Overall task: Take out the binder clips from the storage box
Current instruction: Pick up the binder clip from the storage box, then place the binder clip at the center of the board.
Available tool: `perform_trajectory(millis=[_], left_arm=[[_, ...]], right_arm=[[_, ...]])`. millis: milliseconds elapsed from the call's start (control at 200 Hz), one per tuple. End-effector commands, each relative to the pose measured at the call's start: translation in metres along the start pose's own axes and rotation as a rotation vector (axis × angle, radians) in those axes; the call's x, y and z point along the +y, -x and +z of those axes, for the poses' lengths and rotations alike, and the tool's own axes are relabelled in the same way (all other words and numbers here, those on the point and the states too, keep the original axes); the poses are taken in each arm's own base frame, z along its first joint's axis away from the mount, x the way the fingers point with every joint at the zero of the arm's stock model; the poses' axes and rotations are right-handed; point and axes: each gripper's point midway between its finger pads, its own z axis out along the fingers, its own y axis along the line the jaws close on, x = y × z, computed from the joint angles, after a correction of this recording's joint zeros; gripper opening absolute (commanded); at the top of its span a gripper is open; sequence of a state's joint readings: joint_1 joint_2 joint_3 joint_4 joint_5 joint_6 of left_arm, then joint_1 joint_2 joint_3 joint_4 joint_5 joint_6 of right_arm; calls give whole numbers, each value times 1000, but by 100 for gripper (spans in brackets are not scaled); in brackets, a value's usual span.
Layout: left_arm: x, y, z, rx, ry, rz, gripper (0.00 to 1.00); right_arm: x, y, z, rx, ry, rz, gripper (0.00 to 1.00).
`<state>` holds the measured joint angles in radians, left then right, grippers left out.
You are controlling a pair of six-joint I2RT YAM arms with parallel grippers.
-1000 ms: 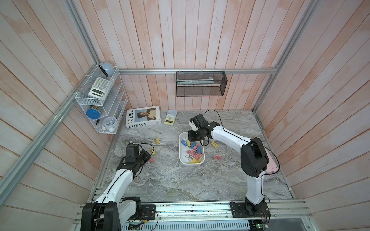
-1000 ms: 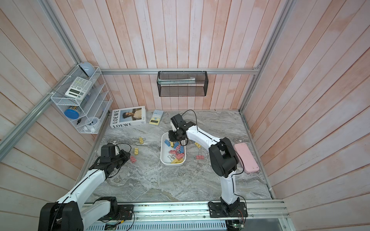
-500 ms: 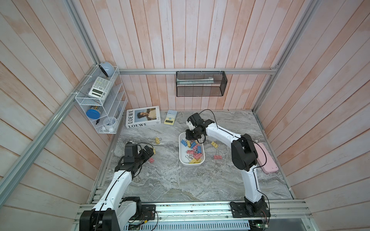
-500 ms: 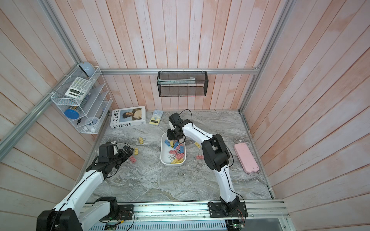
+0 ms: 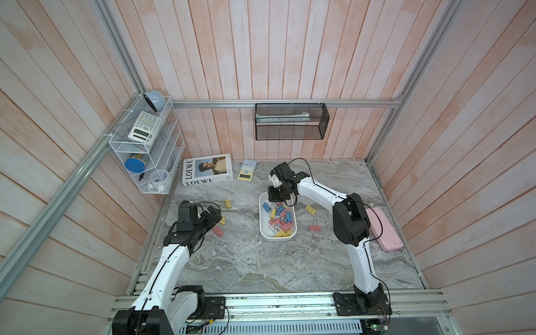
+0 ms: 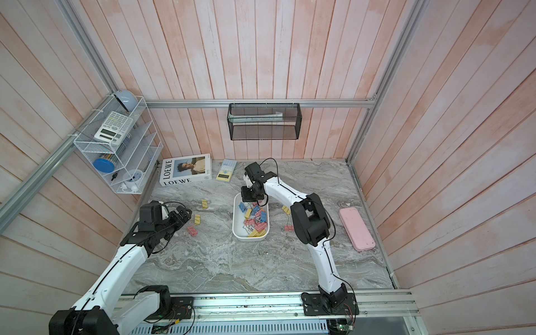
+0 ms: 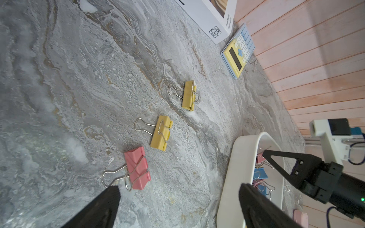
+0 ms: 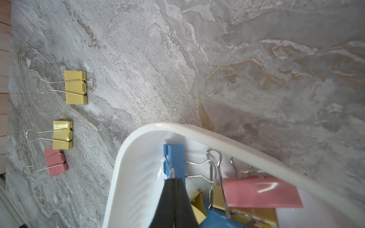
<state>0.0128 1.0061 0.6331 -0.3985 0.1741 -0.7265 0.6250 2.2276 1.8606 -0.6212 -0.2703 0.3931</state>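
I will lift my right gripper back across the storage box's side next, then lower and release on the bare tabletop between the pink clip (image 7: 137,167) and pink case.
The white storage box (image 5: 278,239) (image 6: 249,238) stands mid-table and holds several pink, blue and yellow binder clips (image 5: 279,216). My right gripper (image 5: 275,200) (image 8: 174,179) reaches into its far end, shut on the wire handle of a blue binder clip (image 8: 174,158) lying against the box wall (image 8: 217,138). My left gripper (image 5: 214,216) (image 7: 178,191) hovers open and empty over the table left of the box. Just beyond its fingertip lies a pink clip (image 7: 137,167), with two yellow clips (image 7: 161,133) (image 7: 188,94) farther on. A yellow clip (image 5: 310,208) and a pink one (image 5: 315,227) lie right of the box.
A LOEWE book (image 5: 207,169) and a yellow calculator (image 5: 247,170) lie at the back. A pink case (image 5: 385,229) rests by the right wall. A white wire shelf rack (image 5: 145,150) hangs on the left wall, a black mesh basket (image 5: 291,121) on the back wall.
My left gripper's jaws have opened wide beside the pink clip on the table. My right gripper has shifted toward the box's far end and closed on the blue clip's handle.
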Motion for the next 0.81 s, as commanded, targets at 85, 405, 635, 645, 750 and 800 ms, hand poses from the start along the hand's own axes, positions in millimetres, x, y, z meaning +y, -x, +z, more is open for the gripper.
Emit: perform_trajectory(millis=[85, 405, 635, 645, 750, 800], left_arm=[[2, 24, -13, -89, 71, -37, 100], [-16, 30, -19, -102, -23, -9, 100], [-35, 35, -16, -116, -107, -13, 100], [-36, 34, -16, -114, -111, -11, 100], [-52, 30, -12, -100, -134, 27, 100], [-62, 27, -10, -90, -141, 61, 100]], right_arm=[[21, 12, -34, -69, 69, 11, 0], [18, 26, -103, -234, 116, 74, 0], [-31, 15, -156, -344, 73, 187, 0], [-35, 13, -156, -346, 67, 195, 0], [-73, 2, -184, -413, 18, 263, 0], [-92, -6, -194, -439, -13, 296, 0]])
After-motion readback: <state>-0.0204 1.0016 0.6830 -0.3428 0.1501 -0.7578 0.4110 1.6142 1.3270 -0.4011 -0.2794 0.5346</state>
